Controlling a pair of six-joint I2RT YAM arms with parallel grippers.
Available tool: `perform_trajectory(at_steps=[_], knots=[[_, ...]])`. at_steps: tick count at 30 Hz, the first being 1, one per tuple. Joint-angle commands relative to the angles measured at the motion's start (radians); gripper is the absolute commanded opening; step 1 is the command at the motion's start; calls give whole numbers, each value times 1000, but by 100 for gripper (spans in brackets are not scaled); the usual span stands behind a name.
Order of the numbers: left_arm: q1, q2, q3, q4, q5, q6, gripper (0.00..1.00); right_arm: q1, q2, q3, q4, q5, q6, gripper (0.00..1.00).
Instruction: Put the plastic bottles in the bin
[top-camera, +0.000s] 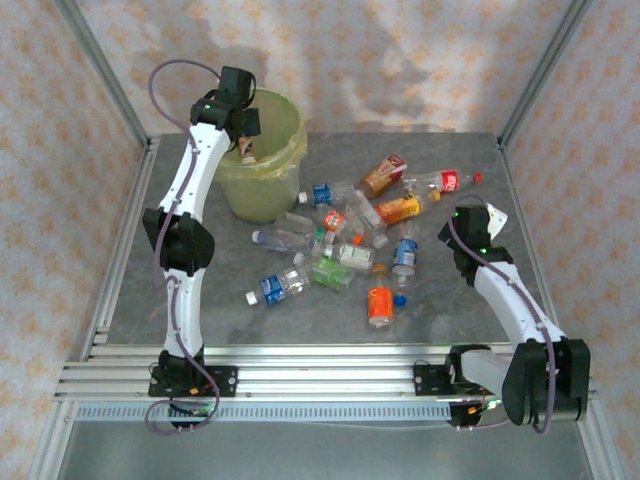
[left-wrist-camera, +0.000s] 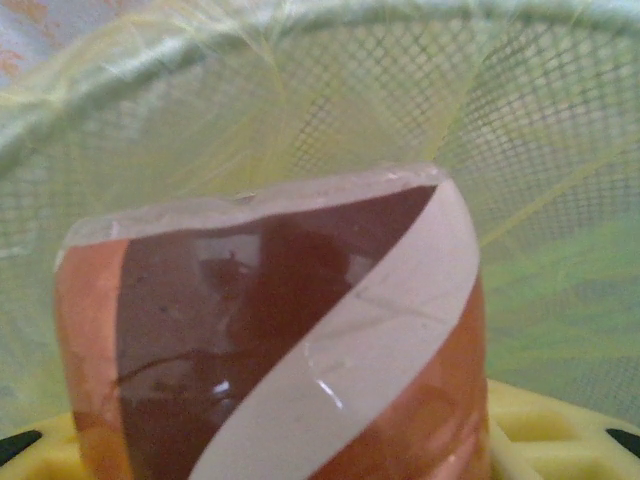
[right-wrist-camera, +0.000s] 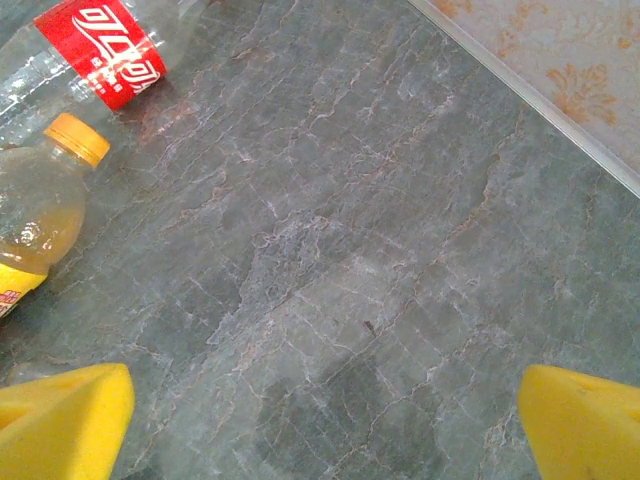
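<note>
I need to move my left gripper slightly lower next, toward the middle of the bin, before release, since the bottle in it hangs within the bin's rim.
My left gripper (top-camera: 245, 132) hangs over the bin (top-camera: 270, 190), shut on a brown-and-orange labelled plastic bottle (top-camera: 248, 152). In the left wrist view that bottle (left-wrist-camera: 270, 340) stands between my yellow pads (left-wrist-camera: 560, 430), with the bin's bag-lined mesh wall (left-wrist-camera: 540, 120) behind it. Several more plastic bottles (top-camera: 340, 250) lie in a heap in the middle of the table. My right gripper (top-camera: 478, 222) is open over bare table (right-wrist-camera: 330, 300), to the right of the heap. A red-labelled bottle (right-wrist-camera: 110, 50) and an orange-capped one (right-wrist-camera: 40, 215) lie beyond its left fingertip.
The grey marbled table (top-camera: 450, 300) ends in a metal frame rail (right-wrist-camera: 540, 110) to the right of my right gripper. An orange bottle (top-camera: 379, 305) and a blue-labelled one (top-camera: 272, 288) lie nearest the front edge. Patterned walls enclose the table.
</note>
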Motion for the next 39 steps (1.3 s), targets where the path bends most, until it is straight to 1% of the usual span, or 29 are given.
perform_trajectory(at_steps=[1,7,10,13,18,20,21,28,39], knots=[[-5,39,12,-46,-8,1,57,-8,4,25,-42,8,16,99],[-5,76,-15,-43,14,-17,58,-8,5,26,-47,13,11,99],[-5,91,-23,-41,26,-23,61,-8,7,27,-48,14,9,99],[-5,103,-22,-41,31,-28,68,-8,12,25,-47,14,10,99],[-5,100,-21,-46,35,-31,85,-8,28,24,-45,16,13,99],[-4,94,-18,-48,32,-30,94,-8,35,25,-41,16,12,99],[-5,90,-15,-49,31,-31,96,-8,36,26,-41,16,13,99],[-5,26,9,-61,29,-38,97,-8,39,27,-39,17,13,99],[-8,-222,-4,-61,46,-57,97,-8,38,30,-41,11,16,99]])
